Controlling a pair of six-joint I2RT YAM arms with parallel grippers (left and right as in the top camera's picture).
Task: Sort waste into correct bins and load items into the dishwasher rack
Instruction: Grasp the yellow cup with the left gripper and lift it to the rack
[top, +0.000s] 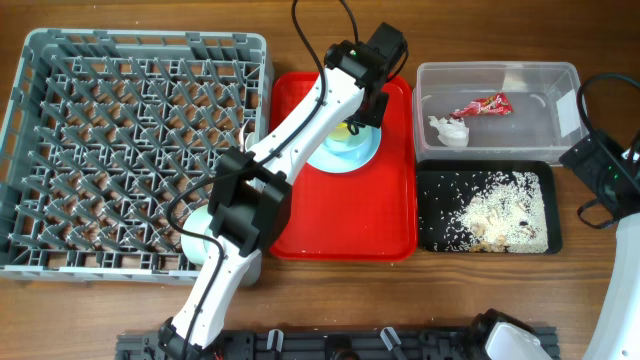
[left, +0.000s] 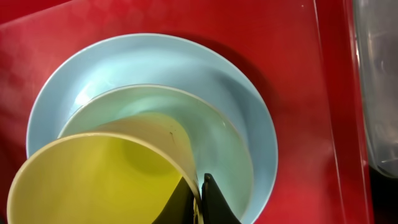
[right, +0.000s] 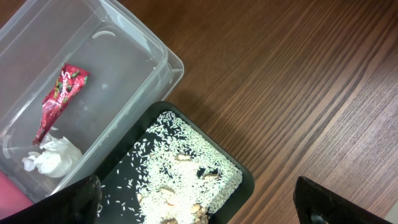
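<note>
The cup (top: 345, 130) tips up and to the left in the overhead view next, onto the rack's far tray-side corner (top: 232, 100). My left gripper then releases it, as the rack's wires there stand empty.
On the red serving tray (top: 340, 220) lies a light blue plate (top: 350, 150) (left: 155, 56). A pale green bowl (left: 217, 137) sits on it, and a small yellow cup (left: 93, 180) (top: 345, 130) stands tilted in the bowl. My left gripper (left: 200, 199) (top: 362, 118) is shut on the cup's rim, one finger inside and one outside. My right gripper (right: 196, 183) hangs open over the bare wood just right of the black tray (right: 242, 180) of white rice (right: 180, 155) (top: 500, 215). The clear tub (top: 530, 120) (right: 149, 62) holds the red wrapper (top: 483, 105) (right: 62, 99) and the crumpled napkin (top: 450, 130) (right: 53, 155).
The grey dishwasher rack (top: 130, 150) fills the left side of the table. A pale round dish (top: 203, 238) shows at its front right corner, partly hidden by the left arm. Bare wood lies right of the black tray (top: 430, 215).
</note>
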